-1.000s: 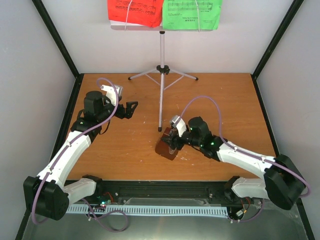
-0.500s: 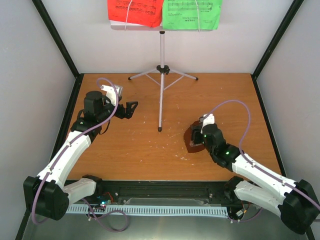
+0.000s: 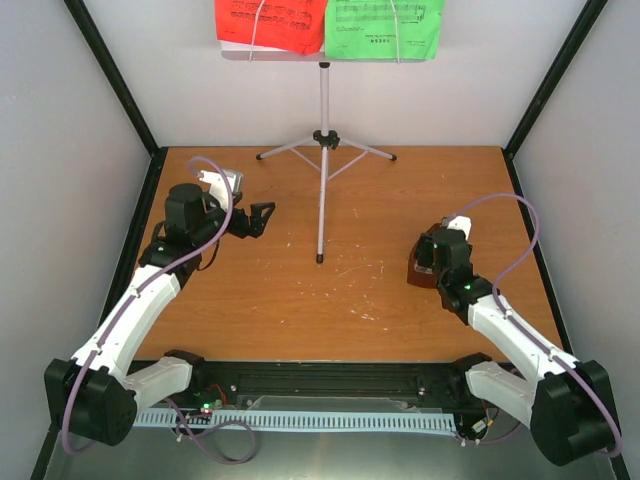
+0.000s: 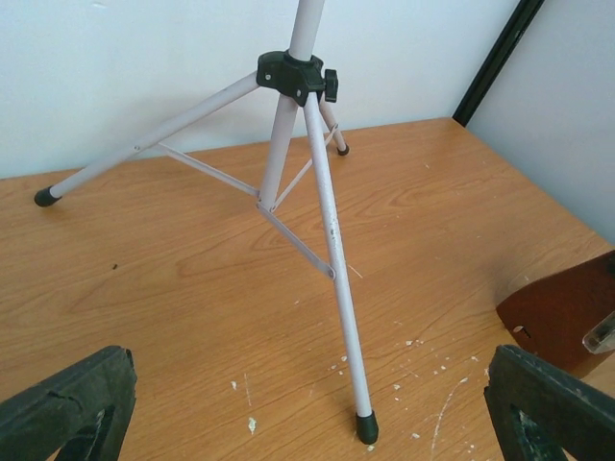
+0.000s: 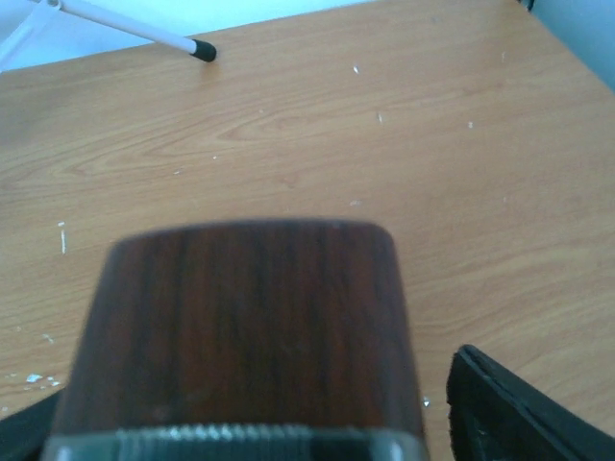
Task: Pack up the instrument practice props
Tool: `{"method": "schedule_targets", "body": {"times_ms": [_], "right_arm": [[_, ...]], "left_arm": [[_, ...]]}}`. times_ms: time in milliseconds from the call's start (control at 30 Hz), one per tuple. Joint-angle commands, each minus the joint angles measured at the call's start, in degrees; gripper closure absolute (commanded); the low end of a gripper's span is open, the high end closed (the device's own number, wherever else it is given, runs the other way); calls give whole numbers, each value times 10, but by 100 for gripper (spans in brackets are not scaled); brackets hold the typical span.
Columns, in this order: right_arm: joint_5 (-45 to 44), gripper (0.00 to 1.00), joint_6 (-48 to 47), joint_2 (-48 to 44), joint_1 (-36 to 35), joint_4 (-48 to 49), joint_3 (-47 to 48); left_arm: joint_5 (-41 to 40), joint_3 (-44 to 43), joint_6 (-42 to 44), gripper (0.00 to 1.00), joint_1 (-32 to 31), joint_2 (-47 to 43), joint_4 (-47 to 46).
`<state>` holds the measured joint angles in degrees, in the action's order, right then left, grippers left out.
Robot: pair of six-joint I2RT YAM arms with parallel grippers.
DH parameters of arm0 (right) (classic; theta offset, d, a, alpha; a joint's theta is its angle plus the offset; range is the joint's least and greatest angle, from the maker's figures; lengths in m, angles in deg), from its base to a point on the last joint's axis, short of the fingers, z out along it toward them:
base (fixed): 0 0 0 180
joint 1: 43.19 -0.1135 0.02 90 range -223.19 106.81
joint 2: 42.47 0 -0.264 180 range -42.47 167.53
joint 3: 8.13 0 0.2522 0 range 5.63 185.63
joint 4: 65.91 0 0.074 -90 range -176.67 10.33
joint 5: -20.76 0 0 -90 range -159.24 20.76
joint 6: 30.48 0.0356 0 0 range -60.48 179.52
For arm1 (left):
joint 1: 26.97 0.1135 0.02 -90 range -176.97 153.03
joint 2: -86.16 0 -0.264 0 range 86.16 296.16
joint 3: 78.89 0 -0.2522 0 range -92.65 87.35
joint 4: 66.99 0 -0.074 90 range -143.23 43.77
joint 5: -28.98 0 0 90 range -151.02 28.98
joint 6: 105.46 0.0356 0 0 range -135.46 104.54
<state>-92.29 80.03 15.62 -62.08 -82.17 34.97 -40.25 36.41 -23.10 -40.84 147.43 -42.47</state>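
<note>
My left gripper is to go outward and to the right in the top view, to the stand's front leg under its middle part, open fingers facing that leg.
The dark-brown metronome [image 3: 424, 270] [image 5: 245, 327] sits on the table at the right, between the fingers of my right gripper [image 3: 434, 258] [image 5: 245, 403]. A strip of table shows between its right side and the right finger [image 5: 519, 413], so the jaws stand open around it. The silver tripod stand [image 3: 323, 130] [image 4: 288, 77] stands at the back centre, and its tray [image 3: 300, 55] holds a red music sheet [image 3: 268, 22] and a green one [image 3: 385, 25]. My left gripper [image 3: 262, 218] [image 4: 307, 403] is open and empty, facing the stand's near leg [image 4: 336, 279].
White and grey walls with black corner posts [image 3: 115, 80] close in the wooden table [image 3: 260, 300] at the back and sides. The metronome's corner [image 4: 562, 312] shows at the right edge of the left wrist view. White flecks dot the wood.
My right gripper and the metronome have moved from near the stand's front leg to the right side of the table. The left arm has stayed still.
</note>
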Motion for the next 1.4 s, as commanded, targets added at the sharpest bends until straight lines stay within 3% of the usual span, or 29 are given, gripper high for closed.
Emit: {"method": "schedule_targets", "body": {"times_ms": [0,133,300,433,700,967,1367], "right_arm": [[26,18,-11,-32,8,-49,16],[61,0,-26,-91,8,-99,39],[118,0,-38,-148,8,-178,79],[187,0,-32,-172,8,-197,90],[270,0,-15,-228,8,-191,65],[250,0,3,-286,8,-208,42],[236,0,19,-296,8,-204,31]], "left_arm": [[-2,-2,-50,0,2,-10,-6],[0,5,-120,1,2,-2,-10],[72,0,-208,0,2,54,-60],[120,4,-241,6,-12,118,-151],[69,-139,-210,18,-78,299,-157],[20,-288,-176,28,-89,462,-128],[47,-393,-160,47,-91,573,-120]]}}
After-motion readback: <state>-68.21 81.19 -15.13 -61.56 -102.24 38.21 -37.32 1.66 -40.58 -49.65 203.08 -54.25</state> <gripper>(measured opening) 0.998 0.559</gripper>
